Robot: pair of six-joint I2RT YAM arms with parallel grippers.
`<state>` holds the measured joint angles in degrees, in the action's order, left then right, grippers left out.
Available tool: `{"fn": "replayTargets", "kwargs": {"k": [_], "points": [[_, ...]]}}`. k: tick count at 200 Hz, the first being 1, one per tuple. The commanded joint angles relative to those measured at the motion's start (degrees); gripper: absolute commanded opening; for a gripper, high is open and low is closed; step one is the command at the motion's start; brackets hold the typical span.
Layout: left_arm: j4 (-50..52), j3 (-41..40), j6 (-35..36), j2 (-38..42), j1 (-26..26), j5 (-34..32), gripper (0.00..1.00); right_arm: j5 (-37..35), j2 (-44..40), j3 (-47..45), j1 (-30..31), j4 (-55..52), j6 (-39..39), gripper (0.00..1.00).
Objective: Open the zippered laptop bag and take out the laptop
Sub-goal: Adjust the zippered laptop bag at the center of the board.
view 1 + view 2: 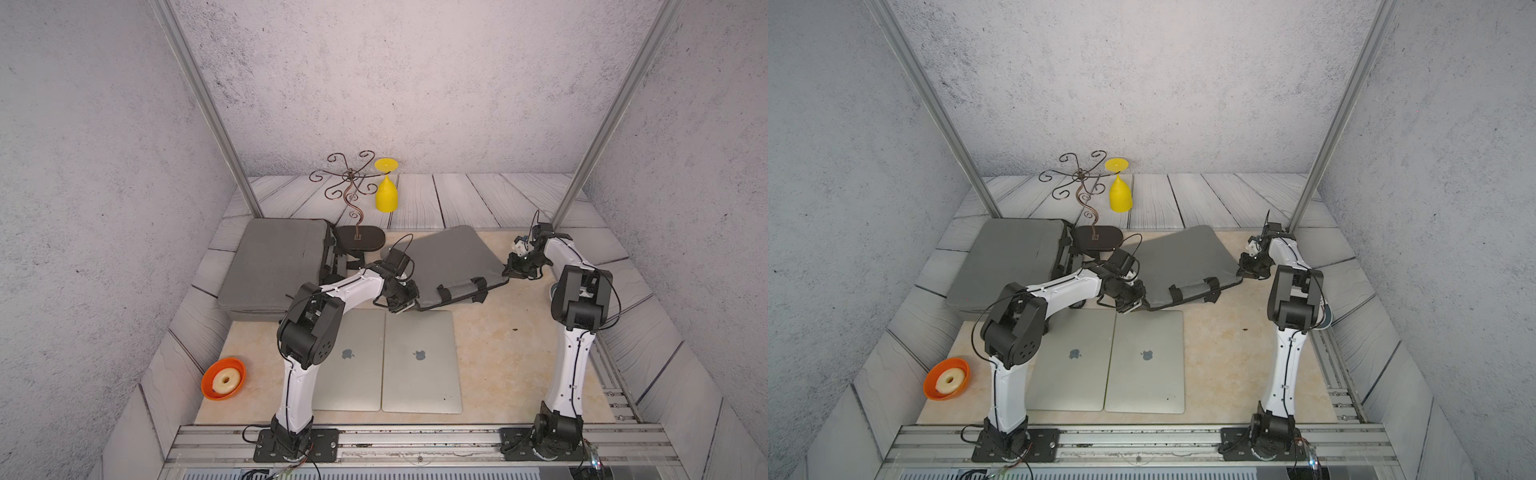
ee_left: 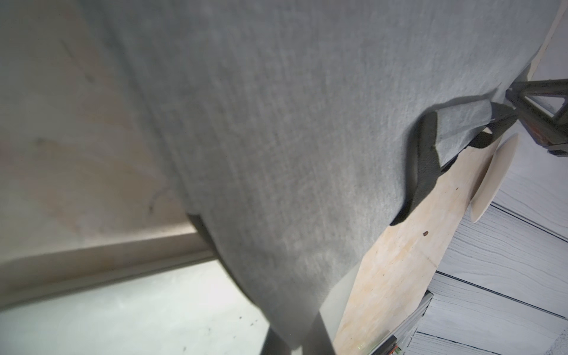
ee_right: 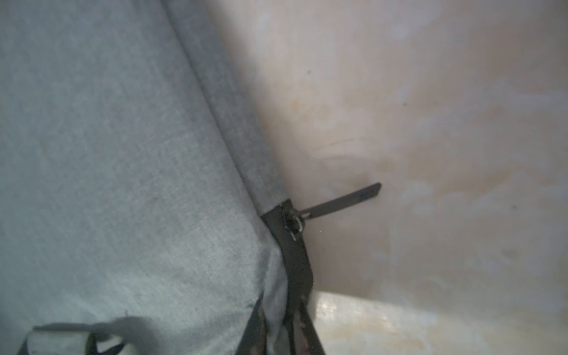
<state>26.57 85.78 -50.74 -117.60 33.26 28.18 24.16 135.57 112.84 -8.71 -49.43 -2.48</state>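
Observation:
The stand's dark base [image 1: 360,238] is outward of my left gripper, so my left gripper should carry the bag's pinched corner outward toward it and release the fabric.
The grey zippered laptop bag [image 1: 453,262] [image 1: 1183,266] lies at an angle mid-table, its black handle facing the front. My left gripper [image 1: 405,305] [image 2: 296,341] is shut on the fabric of its near left corner. At the bag's right corner my right gripper [image 1: 510,272] [image 3: 276,335] is shut on the cloth beside the black zipper tape. The zipper slider [image 3: 292,221] and its black pull tab [image 3: 344,201] sit just beyond that grip, free. Two closed silver laptops [image 1: 349,361] [image 1: 419,361] lie side by side in front of the bag. The bag's inside is hidden.
A second grey bag [image 1: 278,262] lies at the back left. To its right stands a wire stand on a dark base [image 1: 359,239], with an upturned yellow glass [image 1: 386,195] hanging from it. An orange bowl with a doughnut [image 1: 224,378] sits front left. A pale plate [image 2: 491,181] lies by the right arm.

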Motion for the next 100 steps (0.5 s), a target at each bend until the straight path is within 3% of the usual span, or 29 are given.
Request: {"fn": "replayTargets", "kwargs": {"k": [1,63,100], "points": [[0.84,4.54,5.25,-1.40,-2.12,0.37,0.00,1.52,-2.92,-5.84,0.73,-1.71,-0.46,0.03],[9.19,18.23,14.54,-8.50,-8.13,-2.32,0.00,6.31,-19.77,-28.77,2.90,10.12,-8.91,0.02],[11.67,23.41,16.18,-12.67,-10.99,-3.81,0.01,6.94,-24.72,-37.44,6.59,16.59,-14.31,0.07]]}}
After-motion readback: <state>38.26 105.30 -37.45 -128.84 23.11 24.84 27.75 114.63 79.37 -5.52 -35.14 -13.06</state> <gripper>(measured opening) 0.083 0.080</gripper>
